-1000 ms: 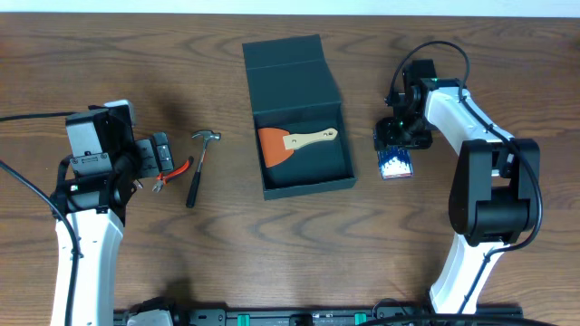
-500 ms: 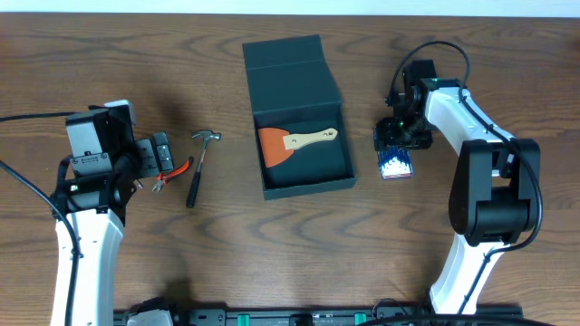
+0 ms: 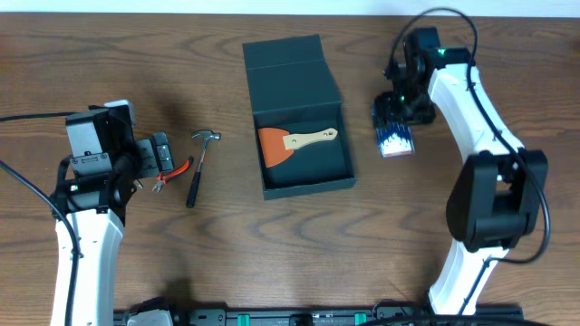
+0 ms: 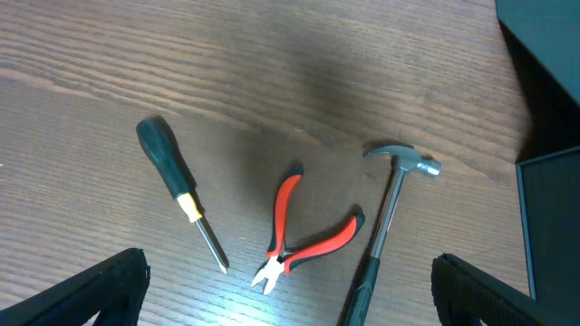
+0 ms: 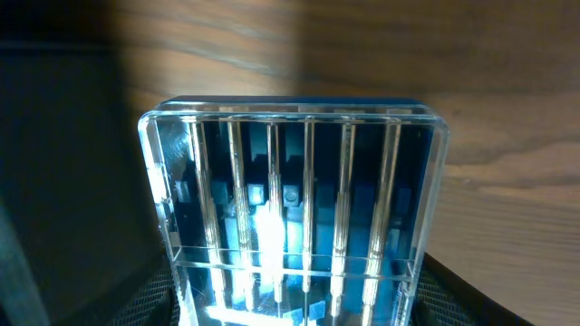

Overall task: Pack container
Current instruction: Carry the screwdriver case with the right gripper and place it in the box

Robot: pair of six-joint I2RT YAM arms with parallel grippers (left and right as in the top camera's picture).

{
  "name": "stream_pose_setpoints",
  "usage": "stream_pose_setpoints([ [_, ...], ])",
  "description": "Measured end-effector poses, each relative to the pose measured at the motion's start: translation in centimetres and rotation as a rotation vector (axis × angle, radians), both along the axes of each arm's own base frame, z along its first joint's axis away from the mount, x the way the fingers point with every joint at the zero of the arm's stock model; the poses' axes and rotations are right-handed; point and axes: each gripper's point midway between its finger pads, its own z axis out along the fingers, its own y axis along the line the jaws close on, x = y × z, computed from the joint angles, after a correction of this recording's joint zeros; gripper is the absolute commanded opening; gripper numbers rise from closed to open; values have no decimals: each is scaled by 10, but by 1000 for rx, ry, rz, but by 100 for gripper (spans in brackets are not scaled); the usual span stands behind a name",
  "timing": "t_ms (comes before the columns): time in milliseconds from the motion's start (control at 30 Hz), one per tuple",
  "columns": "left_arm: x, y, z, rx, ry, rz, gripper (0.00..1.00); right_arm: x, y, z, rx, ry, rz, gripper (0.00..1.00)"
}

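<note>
My right gripper will move over the container next, turn, and lower the small blue case between the scraper's handle and the container's near side (image 3: 319, 164), where the container's bottom is bare.
The container (image 3: 288, 65), a dark teal-grey box with its flap lid open, stands at the table's middle and holds an orange scraper (image 3: 292, 142) with a wooden handle. Its edge shows in the left wrist view (image 4: 555, 210). My right gripper (image 3: 396, 116) is to the box's right, shut on a small blue case of bits (image 3: 395, 140). In the right wrist view the clear-fronted case (image 5: 294, 199) fills the gap between the fingers (image 5: 294, 303). My left gripper (image 3: 152, 161) is open and empty (image 4: 290, 292) over loose tools.
A hammer (image 3: 199, 167) (image 4: 385, 226), red-handled pliers (image 3: 174, 174) (image 4: 304, 237) and a black-handled screwdriver (image 4: 177, 181) lie on the wooden table left of the box.
My right gripper has moved up, carrying the blue case of bits with it. The left arm and the tools have not moved.
</note>
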Motion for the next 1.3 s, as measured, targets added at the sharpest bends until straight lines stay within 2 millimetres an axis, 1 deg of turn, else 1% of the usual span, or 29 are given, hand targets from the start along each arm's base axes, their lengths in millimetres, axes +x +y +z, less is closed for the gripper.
stream_pose_setpoints([
  [33,0,0,0,0,0,0,98,0,6,11,0,-20,27,23],
  [67,0,0,0,0,0,0,98,1,14,24,1,-48,62,11],
  [100,0,0,0,0,0,0,98,1,23,37,2,-80,101,2],
  [200,0,0,0,0,0,0,98,-2,59,77,11,-188,247,1],
  [267,0,0,0,0,0,0,98,-9,85,99,16,-259,357,1],
  [367,0,0,0,0,0,0,98,-25,119,119,15,-324,537,1],
  [467,0,0,0,0,0,0,98,-43,146,123,-5,-345,753,1],
  [533,0,0,0,0,0,0,98,-55,159,118,-23,-340,902,1],
  [633,0,0,0,0,0,0,98,-63,173,113,-49,-351,1088,1],
  [700,0,0,0,0,0,0,98,-67,180,108,-61,-358,1227,1],
  [767,0,0,0,0,0,0,98,-67,184,101,-59,-361,1331,1],
  [867,0,0,0,0,0,0,98,-66,189,87,-51,-354,1449,1],
  [1000,0,0,0,0,0,0,98,-64,193,58,-31,-297,1527,1],
  [1133,0,0,0,0,0,0,98,-67,193,22,-5,-194,1564,1],
  [1233,0,0,0,0,0,0,98,-75,188,-3,20,-93,1576,1],
  [1300,0,0,0,0,0,0,98,-83,185,-15,36,-29,1577,1],
])
